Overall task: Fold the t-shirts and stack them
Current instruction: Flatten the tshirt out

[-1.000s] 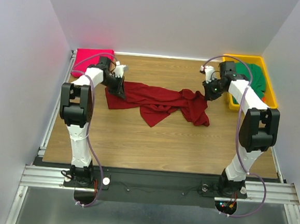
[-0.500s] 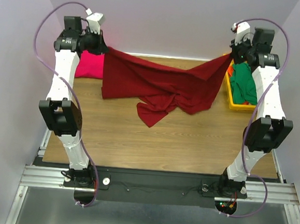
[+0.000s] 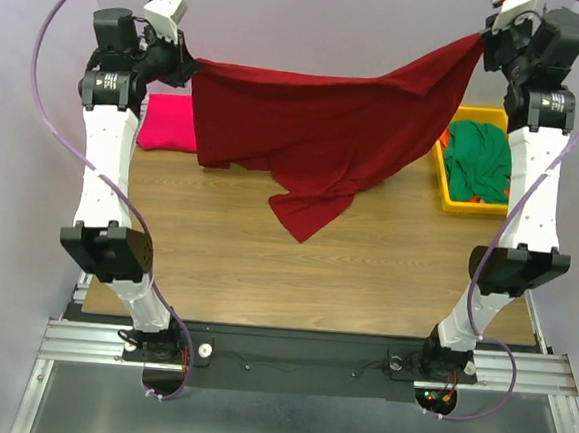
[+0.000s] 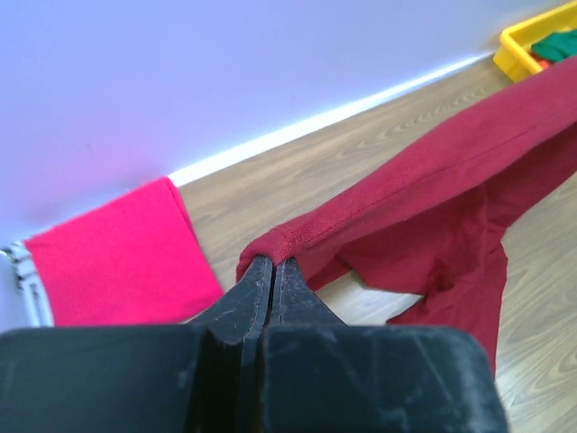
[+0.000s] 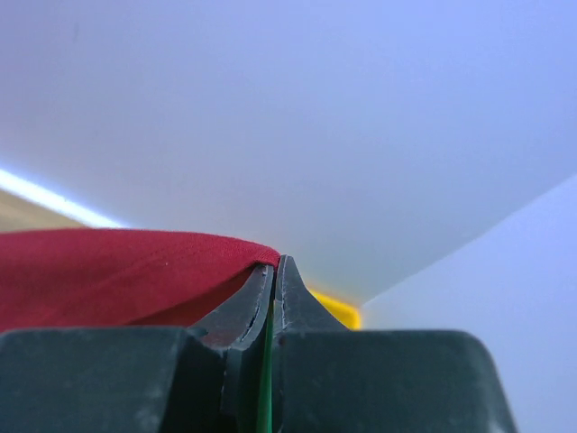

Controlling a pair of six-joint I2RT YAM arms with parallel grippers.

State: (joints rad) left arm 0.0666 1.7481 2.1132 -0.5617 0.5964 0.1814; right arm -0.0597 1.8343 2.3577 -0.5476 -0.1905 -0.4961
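I should next move my left gripper down and back to the bare wood before the pink-magenta t-shirt and let go of the maroon t-shirt's corner there, because the maroon t-shirt [image 3: 321, 129] is hanging in the air.
The maroon t-shirt [image 3: 321, 129] hangs stretched in the air between my two raised grippers, its lower part drooping to the wood table. My left gripper [image 3: 189, 65] is shut on its left corner, seen in the left wrist view [image 4: 273, 262] pinching the maroon hem [image 4: 297, 239]. My right gripper [image 3: 484, 39] is shut on its right corner, seen in the right wrist view [image 5: 275, 263] with the maroon cloth [image 5: 117, 271]. The folded pink-magenta t-shirt [image 3: 167, 122] lies at the back left, also in the left wrist view [image 4: 117, 253]. The green t-shirt [image 3: 477, 163] lies in the yellow bin.
The yellow plastic bin [image 3: 439, 173] stands at the back right of the wood table [image 3: 365, 273]; its corner shows in the left wrist view [image 4: 518, 50]. Walls close in at the back and both sides.
Both grippers took hold of the maroon shirt on the table and lifted it high, pulling it taut between them; most of it has left the table.
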